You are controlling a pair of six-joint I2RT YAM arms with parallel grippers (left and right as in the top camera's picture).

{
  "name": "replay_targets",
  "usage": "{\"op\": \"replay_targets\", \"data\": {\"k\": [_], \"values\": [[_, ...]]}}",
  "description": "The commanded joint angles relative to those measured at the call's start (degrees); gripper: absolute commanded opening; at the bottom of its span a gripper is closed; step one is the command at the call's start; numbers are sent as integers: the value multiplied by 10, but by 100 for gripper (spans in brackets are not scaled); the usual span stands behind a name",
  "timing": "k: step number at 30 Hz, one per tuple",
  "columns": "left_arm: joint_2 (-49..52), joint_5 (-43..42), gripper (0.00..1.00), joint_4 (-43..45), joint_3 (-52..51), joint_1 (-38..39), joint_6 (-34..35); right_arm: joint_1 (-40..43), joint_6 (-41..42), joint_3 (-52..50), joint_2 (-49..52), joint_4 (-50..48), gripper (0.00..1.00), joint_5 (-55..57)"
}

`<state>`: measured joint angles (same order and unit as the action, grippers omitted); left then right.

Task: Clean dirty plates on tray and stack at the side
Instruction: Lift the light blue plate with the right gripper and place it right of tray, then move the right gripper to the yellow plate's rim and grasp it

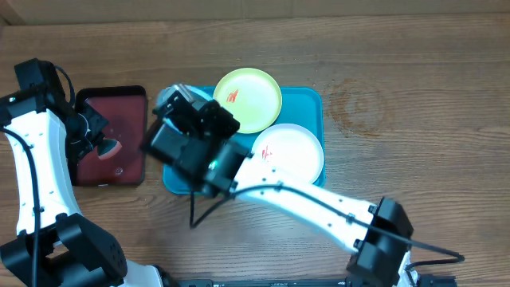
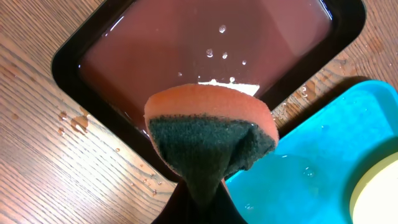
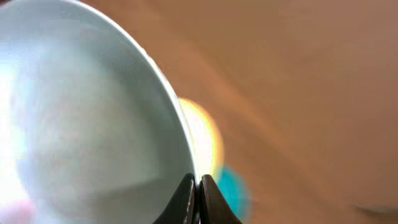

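Note:
I will next carry the light blue plate with my right gripper across the turquoise tray [image 1: 307,102], and then down onto the wood at the ring stain [image 1: 358,107].
My right gripper [image 3: 198,194] is shut on the rim of the light blue plate [image 3: 87,124], which is tilted and lifted over the left end of the turquoise tray [image 1: 307,102]. In the overhead view the right gripper [image 1: 185,112] hides most of that plate [image 1: 170,98]. The yellow-green plate [image 1: 249,99] with a red smear lies at the tray's back. The white plate [image 1: 288,151] with red smears lies at its right. My left gripper [image 2: 200,202] is shut on an orange and green sponge [image 2: 211,134] above the dark red tray [image 2: 155,56].
The dark red tray [image 1: 111,135] holds water and sits left of the turquoise tray [image 2: 329,143]. Water drops lie on the wooden table [image 2: 37,149] around it. A faint ring stain [image 1: 362,104] marks the wood to the right.

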<state>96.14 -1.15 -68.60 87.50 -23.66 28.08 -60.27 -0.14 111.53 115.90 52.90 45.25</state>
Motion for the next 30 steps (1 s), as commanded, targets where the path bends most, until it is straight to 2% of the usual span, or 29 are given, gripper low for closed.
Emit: {"op": "replay_targets", "data": {"k": [1, 4, 7, 10, 14, 18, 24, 30], "values": [[-2, -7, 4, -3, -3, 0, -13, 84, 50, -12, 2, 30, 4, -245], [-2, -14, 4, -2, -3, 0, -13, 157, 125, 0, -12, 65, 4, -353], [-2, -14, 4, -1, -3, 0, -13, 255, 122, 7, -29, 83, 4, -500], [-2, -15, 4, -1, -3, 1, -13, 363, 122, 7, -34, 118, 4, -578], [-2, -15, 4, 2, -3, 1, -13, 497, 120, -5, -25, 176, 4, -569], [-2, -15, 4, 7, -3, 1, -13, 594, 107, -32, -7, 193, 4, -539], [-2, -15, 4, 10, -4, 2, -13, 693, 104, -125, -1, 123, 4, -539], [-2, -15, 4, 13, -4, 5, -13, 732, 104, -193, -1, 69, 4, -538]]}}
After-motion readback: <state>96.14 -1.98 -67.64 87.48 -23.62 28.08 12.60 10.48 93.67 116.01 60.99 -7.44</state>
